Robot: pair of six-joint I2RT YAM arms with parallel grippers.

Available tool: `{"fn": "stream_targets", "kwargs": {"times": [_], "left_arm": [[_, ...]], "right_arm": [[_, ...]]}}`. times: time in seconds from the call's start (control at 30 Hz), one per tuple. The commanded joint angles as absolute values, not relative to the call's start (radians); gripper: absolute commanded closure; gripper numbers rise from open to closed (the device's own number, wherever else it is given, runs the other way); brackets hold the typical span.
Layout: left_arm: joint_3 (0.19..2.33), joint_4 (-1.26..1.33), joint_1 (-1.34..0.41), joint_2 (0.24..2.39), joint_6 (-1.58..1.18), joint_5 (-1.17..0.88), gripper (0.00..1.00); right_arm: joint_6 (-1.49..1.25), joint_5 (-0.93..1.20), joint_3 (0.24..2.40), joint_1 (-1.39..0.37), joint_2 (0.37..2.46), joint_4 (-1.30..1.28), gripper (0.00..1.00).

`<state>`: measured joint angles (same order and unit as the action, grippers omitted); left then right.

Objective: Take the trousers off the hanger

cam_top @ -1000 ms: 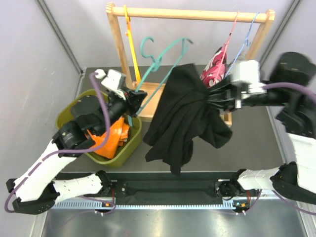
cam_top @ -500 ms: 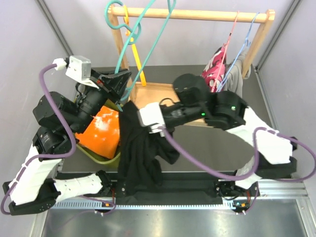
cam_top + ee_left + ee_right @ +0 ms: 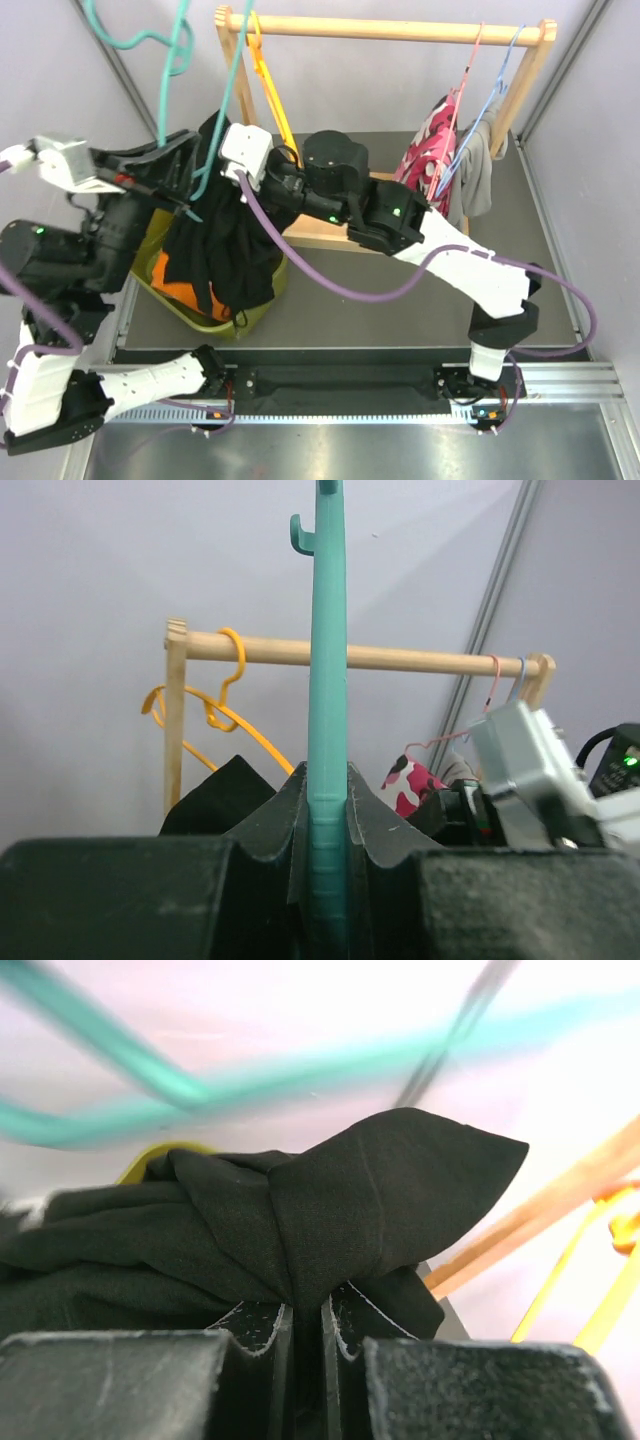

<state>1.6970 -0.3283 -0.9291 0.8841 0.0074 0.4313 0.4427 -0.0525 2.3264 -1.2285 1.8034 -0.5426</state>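
The bar's wood is bare, so I will move my left gripper outward and to the right in the top view, to the bar [image 3: 289, 25] beside the yellow hanger, and release there.
The black trousers [image 3: 222, 250] hang from my right gripper [image 3: 222, 152], which is shut on a bunch of the cloth [image 3: 330, 1200]; their lower part drapes into the olive bin [image 3: 262, 300]. My left gripper [image 3: 190, 160] is shut on the teal hanger [image 3: 170, 60], holding it upright and raised at the upper left, apart from the trousers. In the left wrist view the hanger's bar [image 3: 328, 680] stands straight up between the fingers.
A wooden rack [image 3: 390, 30] stands at the back with a yellow hanger [image 3: 272, 100] on the left and a pink patterned garment [image 3: 428, 150] and a grey one [image 3: 478, 165] on the right. An orange cloth [image 3: 175, 290] lies in the bin.
My right gripper carried the trousers left and back over the bin. My left gripper lifted the teal hanger up and to the left, away from the trousers.
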Motion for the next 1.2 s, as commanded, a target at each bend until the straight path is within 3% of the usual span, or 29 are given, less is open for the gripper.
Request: {"fn": "stream_targets", "kwargs": {"times": [0.0, 0.2, 0.3, 0.4, 0.43, 0.5, 0.53, 0.63, 0.73, 0.97, 1.17], "left_arm": [[1.701, -0.253, -0.927, 0.851, 0.043, 0.474, 1.0], [1.657, -0.261, -0.927, 0.796, 0.034, 0.5, 1.0], [1.646, -0.271, -0.927, 0.781, 0.031, 0.503, 1.0], [1.637, -0.281, -0.928, 0.775, 0.025, 0.505, 1.0], [1.632, -0.285, -0.927, 0.772, 0.023, 0.505, 1.0], [1.626, -0.288, -0.927, 0.769, 0.017, 0.502, 1.0], [1.62, -0.296, -0.927, 0.767, 0.014, 0.502, 1.0], [1.608, -0.307, -0.927, 0.764, 0.003, 0.497, 1.0], [1.598, -0.324, -0.928, 0.764, 0.002, 0.482, 1.0], [1.595, -0.38, -0.927, 0.798, -0.066, 0.4, 1.0], [1.592, -0.433, -0.927, 0.833, -0.136, 0.359, 1.0]], "right_arm": [[0.311, -0.23, 2.37, -1.235, 1.841, -0.307, 1.0], [0.259, -0.184, 2.3, -1.241, 1.905, -0.305, 1.0], [0.261, -0.166, 2.281, -1.244, 1.927, -0.311, 0.88], [0.288, -0.121, 2.267, -1.249, 1.937, -0.325, 0.69], [0.305, -0.112, 2.263, -1.25, 1.94, -0.33, 0.55], [0.331, -0.074, 2.25, -1.253, 1.936, -0.356, 0.42], [0.36, -0.066, 2.244, -1.255, 1.933, -0.363, 0.3], [0.45, -0.013, 2.235, -1.256, 1.901, -0.442, 0.11], [0.596, 0.074, 2.229, -1.256, 1.846, -0.592, 0.02], [0.954, 0.313, 2.178, -1.256, 1.678, -1.05, 0.01], [1.063, 0.288, 2.088, -1.25, 1.56, -1.204, 0.01]]}}
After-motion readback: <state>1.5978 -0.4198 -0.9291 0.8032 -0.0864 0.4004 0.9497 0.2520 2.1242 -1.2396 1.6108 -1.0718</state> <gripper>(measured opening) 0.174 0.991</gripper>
